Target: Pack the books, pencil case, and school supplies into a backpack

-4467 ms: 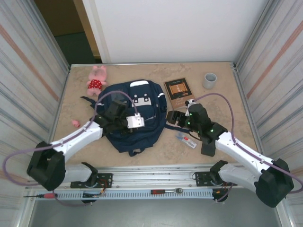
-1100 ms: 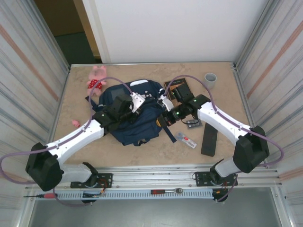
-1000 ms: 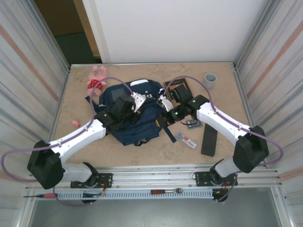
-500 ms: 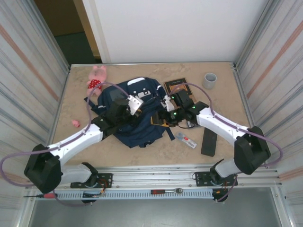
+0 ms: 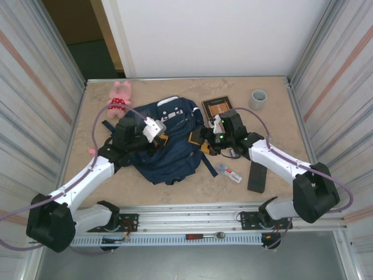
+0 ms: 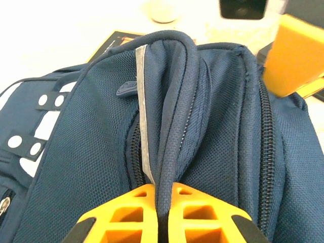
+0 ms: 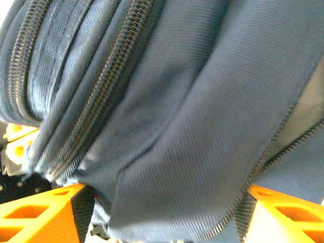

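I need to hold my left gripper where it is over the backpack (image 5: 175, 158). Then I need to open its fingers wide to let go of the raised zipper fold.
The navy backpack (image 5: 175, 158) lies mid-table, bunched up. My left gripper (image 5: 162, 139) is shut on a raised fold of its zipper edge (image 6: 169, 116), with the piping pinched between the orange fingers (image 6: 202, 207). My right gripper (image 5: 200, 142) stands open at the bag's right side, and blue fabric (image 7: 202, 101) sags between its wide-apart fingers (image 7: 45, 215). A dark brown book (image 5: 217, 108) lies behind that arm. The black pencil case (image 5: 256, 177) and the small pack with a red label (image 5: 229, 172) rest at the front right. A dark grey rectangle (image 5: 234, 153) peeks out under the right arm.
A grey cup (image 5: 257, 99) stands at the back right. A pink plush toy (image 5: 119, 96) sits at the back left, and a small pink item (image 5: 92, 151) lies by the left arm. Corrugated walls flank the table on both sides.
The right gripper has opened, with the backpack fabric between its fingers. The left arm has lifted its fold, and the bag shifted with it.
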Controlling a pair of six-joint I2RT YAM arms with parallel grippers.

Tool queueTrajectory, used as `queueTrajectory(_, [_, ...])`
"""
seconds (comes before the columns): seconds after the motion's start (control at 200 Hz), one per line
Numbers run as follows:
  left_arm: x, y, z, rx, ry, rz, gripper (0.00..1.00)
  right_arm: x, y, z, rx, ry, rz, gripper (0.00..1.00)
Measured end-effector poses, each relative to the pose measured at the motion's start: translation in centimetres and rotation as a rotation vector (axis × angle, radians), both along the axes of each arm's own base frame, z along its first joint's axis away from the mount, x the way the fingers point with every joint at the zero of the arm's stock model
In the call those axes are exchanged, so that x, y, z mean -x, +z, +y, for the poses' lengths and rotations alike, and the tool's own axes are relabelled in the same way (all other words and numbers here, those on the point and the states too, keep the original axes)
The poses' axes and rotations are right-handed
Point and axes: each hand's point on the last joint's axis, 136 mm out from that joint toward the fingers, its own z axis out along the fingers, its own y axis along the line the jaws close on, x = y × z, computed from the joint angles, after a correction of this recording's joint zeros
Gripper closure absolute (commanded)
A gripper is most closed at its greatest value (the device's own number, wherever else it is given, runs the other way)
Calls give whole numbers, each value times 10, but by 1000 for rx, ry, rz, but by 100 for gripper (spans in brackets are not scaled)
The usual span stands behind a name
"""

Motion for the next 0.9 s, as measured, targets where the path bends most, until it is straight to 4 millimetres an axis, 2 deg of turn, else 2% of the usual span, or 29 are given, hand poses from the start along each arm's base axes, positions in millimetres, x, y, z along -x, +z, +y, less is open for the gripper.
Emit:
queueTrajectory(0.08, [4, 1, -3, 4, -38, -7, 100, -3, 0, 10, -27, -2, 5, 35])
queueTrajectory(0.12, [5, 0, -4, 1, -53, -11, 100, -5, 0, 14, -39, -6, 10, 44])
queueTrajectory(0.175, [5, -4, -5, -8, -68, -10, 100, -7, 1, 20, -58, -13, 15, 61])
queueTrajectory(0.256, [4, -9, -5, -20, -79, -4, 100, -10, 4, 26, -78, -36, 18, 79])
queueTrajectory(0.331, [1, -11, -5, -32, -79, -2, 100, -13, 5, 29, -87, -83, 23, 93])
queueTrajectory(0.381, [-3, -10, -6, -42, -74, -2, 100, -15, 5, 28, -85, -114, 10, 99])
queueTrajectory(0.496, [-11, -10, -7, -60, -61, -10, 100, -15, 5, 21, -69, -192, -7, 100])
queueTrajectory(0.636, [-19, -8, -10, -67, -45, -17, 93, -6, 11, 16, -55, -255, -52, 100])
queueTrajectory(0.832, [-27, -1, -6, -50, 30, 17, 65, -1, 15, 15, -44, -317, -103, 100])
queueTrajectory(0.902, [-26, 2, 0, -44, 81, 59, 58, 0, 15, 16, -37, -325, -115, 100])
